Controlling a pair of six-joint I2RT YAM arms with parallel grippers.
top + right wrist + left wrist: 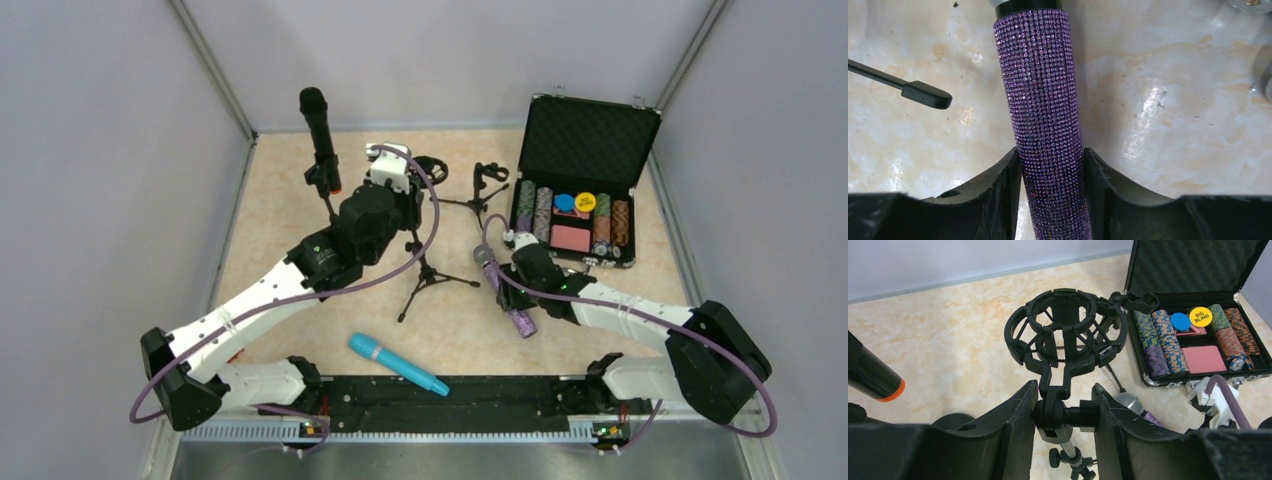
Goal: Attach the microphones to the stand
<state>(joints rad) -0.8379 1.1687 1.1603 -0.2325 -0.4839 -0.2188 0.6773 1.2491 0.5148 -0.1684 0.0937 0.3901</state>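
I should swing my left gripper back over the tripod hub (1074, 460), which is below, to its right in the top view, and let go of the joint (1064, 412), because the pole is leaning.
The black tripod stand (425, 268) stands mid-table. The all-black microphone (320, 132) with an orange end ring sits upright in a clip on a separate pole; its end shows in the left wrist view (874, 378). My left gripper (412, 195) is shut on the swivel joint (1064, 412) under the empty ring-shaped shock mount (1065, 330). My right gripper (503, 282) is shut on the purple glitter microphone (1045, 100), low over the table right of the stand. The cyan microphone (398, 364) lies near the front edge.
An open black case (588, 128) of poker chips and cards stands at the back right, close to my right gripper. An empty small clip (490, 178) sits on a separate small tripod stand. One tripod foot (925, 95) lies left of the purple microphone.
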